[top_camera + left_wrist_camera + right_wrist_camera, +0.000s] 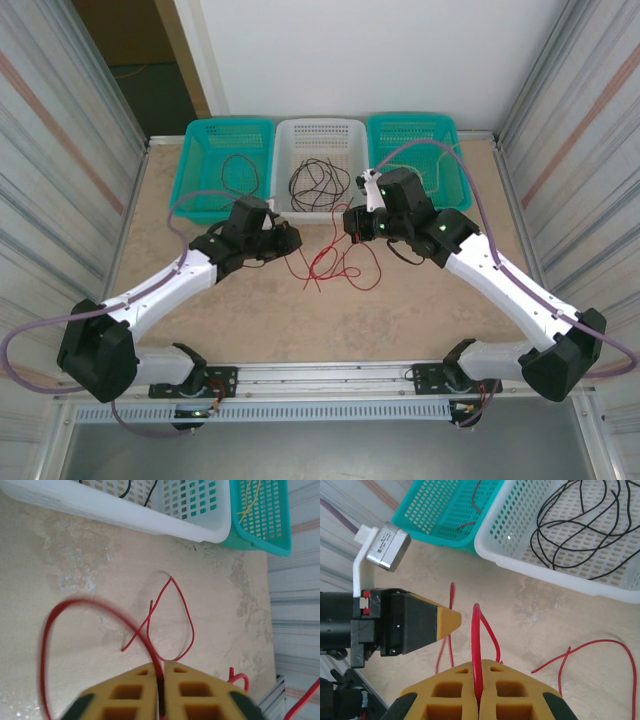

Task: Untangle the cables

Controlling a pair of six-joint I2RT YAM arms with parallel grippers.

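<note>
The right gripper next moves back and down, away from the left gripper, and should then release its cable beside the open red loop [378, 268] [626, 652]. That loop already lies loose on the table, with both ends free.
Red cables [325, 265] lie tangled on the table between my two grippers. My left gripper [291, 240] is shut on one red cable [150, 637], which bows out to the left in a blurred arc, while another red loop [186, 615] lies on the table ahead of the tips. The right gripper [350, 222] is shut on a red cable [477, 630] that arches up from between its yellow fingers [451, 690]. In the right wrist view, the left gripper's yellow fingertip [447, 617] sits close beside that arch.
Three baskets line the far edge. The left teal basket [200, 165] holds a dark red cable [240, 170]. Black cables [580, 525] lie in the white basket [320, 205]. The right teal basket [260, 535] holds a pale yellow cable [247, 502]. Striped walls flank the table.
</note>
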